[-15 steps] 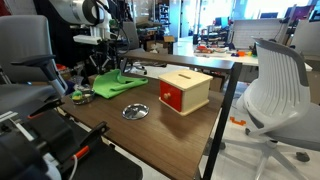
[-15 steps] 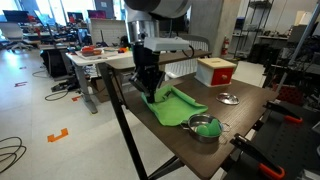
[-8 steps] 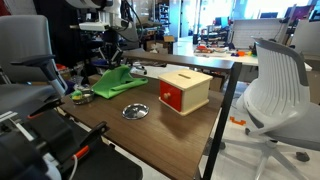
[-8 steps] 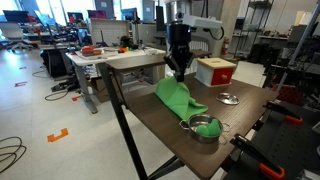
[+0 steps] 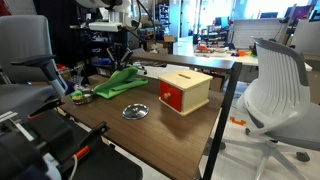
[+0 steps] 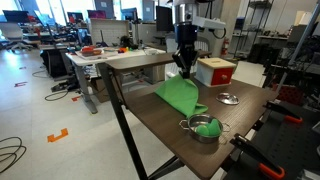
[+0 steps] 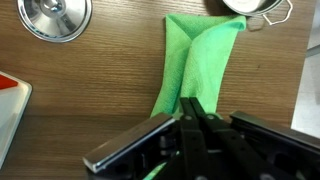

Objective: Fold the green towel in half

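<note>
The towel's raised edge in my gripper goes down next toward the towel's cloth [image 6: 180,99] beneath it for release there. That edge still hangs above the table.
The green towel [image 5: 120,81] lies partly lifted on the wooden table; it also shows in an exterior view [image 6: 180,96] and hangs stretched below the jaws in the wrist view [image 7: 195,62]. My gripper [image 7: 190,104] is shut on one edge of the towel and holds it above the table, beside the wooden box. In both exterior views the gripper [image 5: 121,62] [image 6: 184,68] is over the towel's raised end, and the far end of the towel still rests on the table.
A wooden box with a red front [image 5: 184,90] [image 6: 215,71] stands close by. A round metal lid [image 5: 134,111] [image 6: 229,98] [image 7: 55,18] lies on the table. A small metal pot holding a round green object [image 6: 205,127] [image 5: 83,95] sits at the towel's far end. Office chairs stand around.
The gripper has carried the gripped towel edge up and toward the wooden box. The towel has been lifted further from an already partly raised fold.
</note>
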